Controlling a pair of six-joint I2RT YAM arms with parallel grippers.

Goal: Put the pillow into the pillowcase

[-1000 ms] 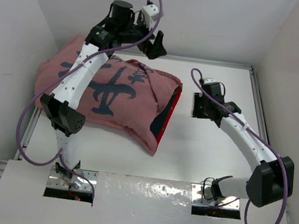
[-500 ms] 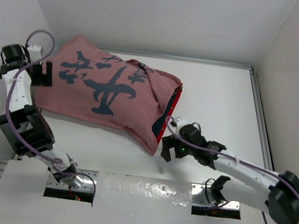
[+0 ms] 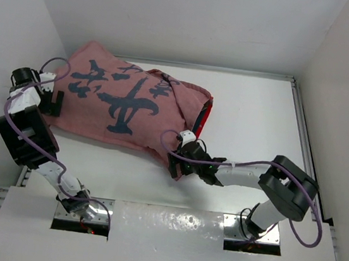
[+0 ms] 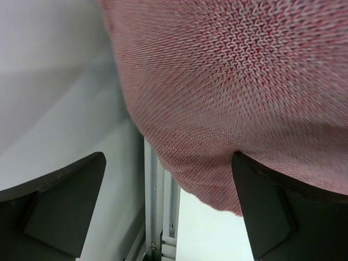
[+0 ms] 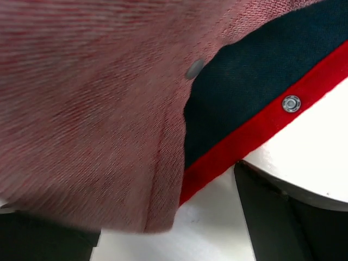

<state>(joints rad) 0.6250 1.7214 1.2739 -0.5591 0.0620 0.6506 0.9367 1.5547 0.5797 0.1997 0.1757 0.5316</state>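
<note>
The pillowcase rests against only one finger. My left gripper draws back next until the pillowcase's near corner by the wall (image 4: 218, 202) sits between its fingers, and closes.
The pillowcase (image 3: 120, 108), pinkish red with a dark print, lies plump across the left and middle of the table. The pillow is hidden. My left gripper (image 3: 50, 101) sits at the case's far left edge, open. In the left wrist view the knit cloth (image 4: 244, 81) bulges down over the gap of that gripper (image 4: 168, 163) and rests against the right finger (image 4: 272, 212). My right gripper (image 3: 175, 162) is at the case's near right corner, open. In the right wrist view that corner (image 5: 98, 109), with its dark lining and red hem (image 5: 239, 147), lies between the spread fingers of the right gripper (image 5: 157, 212).
The white left wall (image 3: 13, 41) stands close beside the left gripper. A metal rail (image 4: 157, 206) runs along the table's left edge and another along the right edge (image 3: 302, 127). A snap button (image 5: 291, 103) sits on the red hem.
The left arm swung from above the case's back edge down to its left edge. The right arm moved from mid-table on the right to the case's near right corner, and its jaws opened.
</note>
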